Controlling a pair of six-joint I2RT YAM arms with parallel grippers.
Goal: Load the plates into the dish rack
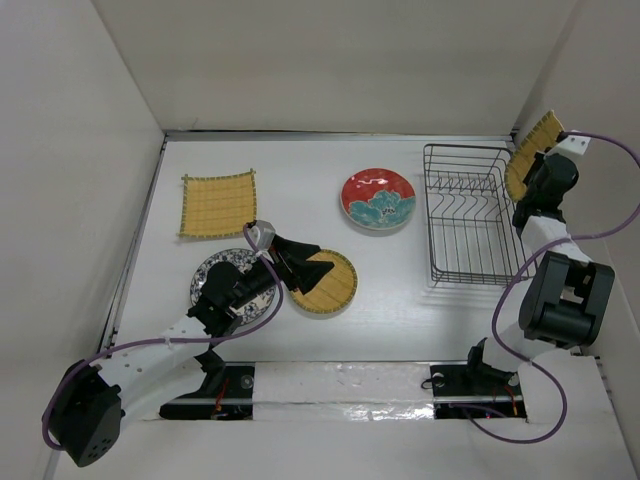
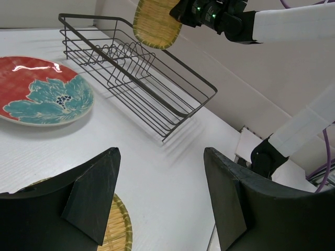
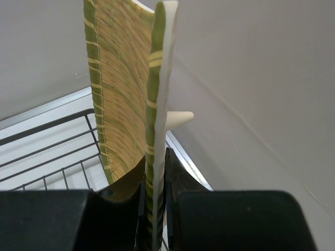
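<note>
The rack's empty slots by its side are below my right gripper, to the left in the top view, so it will lower the fan-shaped plate there next and release it.
My right gripper (image 1: 524,185) is shut on the fan-shaped yellow plate (image 1: 534,146), held on edge in the air above the right side of the black wire dish rack (image 1: 470,212). In the right wrist view the plate (image 3: 125,89) stands upright between the jaws. The rack holds no plates. My left gripper (image 1: 300,262) is open and empty, hovering over the round yellow plate (image 1: 324,282). The blue-white plate (image 1: 222,275) lies partly under the left arm. The square yellow plate (image 1: 217,204) and the red plate (image 1: 378,198) lie flat on the table.
White walls enclose the table on the left, back and right; the right wall is close beside the rack and the raised plate. The arm bases and purple cables sit along the near edge (image 1: 340,385).
</note>
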